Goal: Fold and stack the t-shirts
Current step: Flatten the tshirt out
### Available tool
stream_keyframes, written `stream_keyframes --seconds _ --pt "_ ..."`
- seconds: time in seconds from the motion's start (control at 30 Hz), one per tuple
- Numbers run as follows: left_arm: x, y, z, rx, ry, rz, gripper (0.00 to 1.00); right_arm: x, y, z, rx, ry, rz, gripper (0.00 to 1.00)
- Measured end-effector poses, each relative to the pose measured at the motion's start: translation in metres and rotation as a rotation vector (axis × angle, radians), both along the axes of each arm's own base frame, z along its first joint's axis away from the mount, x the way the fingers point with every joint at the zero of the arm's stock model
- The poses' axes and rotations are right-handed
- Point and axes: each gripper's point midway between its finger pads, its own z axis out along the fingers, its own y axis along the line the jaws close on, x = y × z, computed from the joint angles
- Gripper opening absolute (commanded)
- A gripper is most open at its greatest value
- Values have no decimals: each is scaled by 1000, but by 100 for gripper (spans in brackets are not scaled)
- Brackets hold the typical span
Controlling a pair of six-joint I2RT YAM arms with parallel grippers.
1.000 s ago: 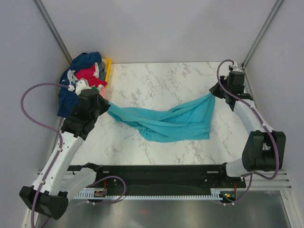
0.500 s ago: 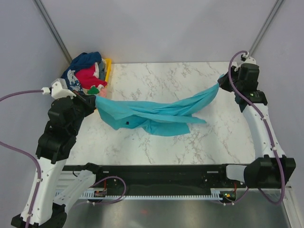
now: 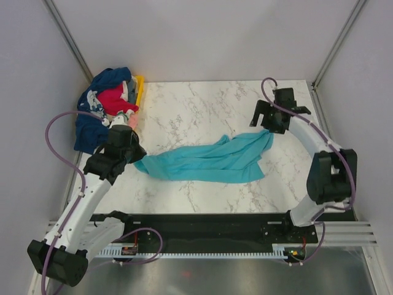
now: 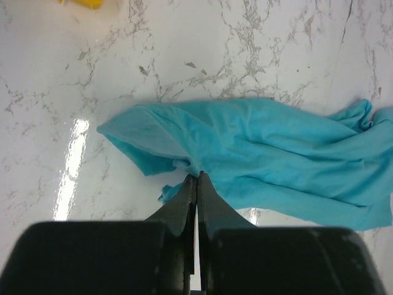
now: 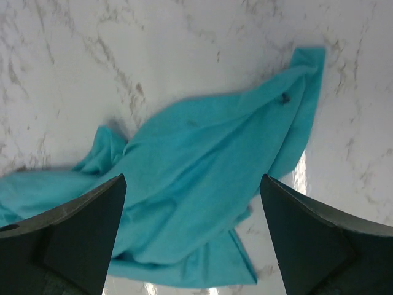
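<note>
Next, my right gripper needs to move back and down to pinch the t-shirt's near corner (image 3: 260, 176) (image 5: 247, 275), since it juts free of the folds back from and below the gripper.
A turquoise t-shirt (image 3: 209, 161) lies crumpled in a long band across the middle of the marble table. My left gripper (image 3: 139, 161) is at its left end, and in the left wrist view the left gripper (image 4: 197, 177) is shut on a small fold of the t-shirt (image 4: 270, 153). My right gripper (image 3: 263, 118) hovers just beyond the cloth's right end. In the right wrist view the right gripper (image 5: 193, 181) is wide open over the t-shirt (image 5: 209, 147), holding nothing. More t-shirts, a navy one (image 3: 109, 80) and a red one (image 3: 115, 98), sit heaped at the back left.
A yellow plastic tray (image 3: 140, 88) stands under the heap by the left wall, and its corner (image 4: 92, 3) shows in the left wrist view. Grey walls close in the table on both sides. The black rail (image 3: 202, 224) with the arm bases runs along the near edge.
The right gripper opened and let go of the t-shirt's right end, then moved in to the left. The stretched cloth dropped onto the table. The left arm lowered, still gripping its end.
</note>
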Motion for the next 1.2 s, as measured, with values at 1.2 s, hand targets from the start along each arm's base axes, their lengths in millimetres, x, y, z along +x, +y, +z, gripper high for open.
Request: stream_keyframes --seconds 1.2 --pt "-2 -8 4 -45 -3 -55 2 -178 32 -95 129 92 -67 70"
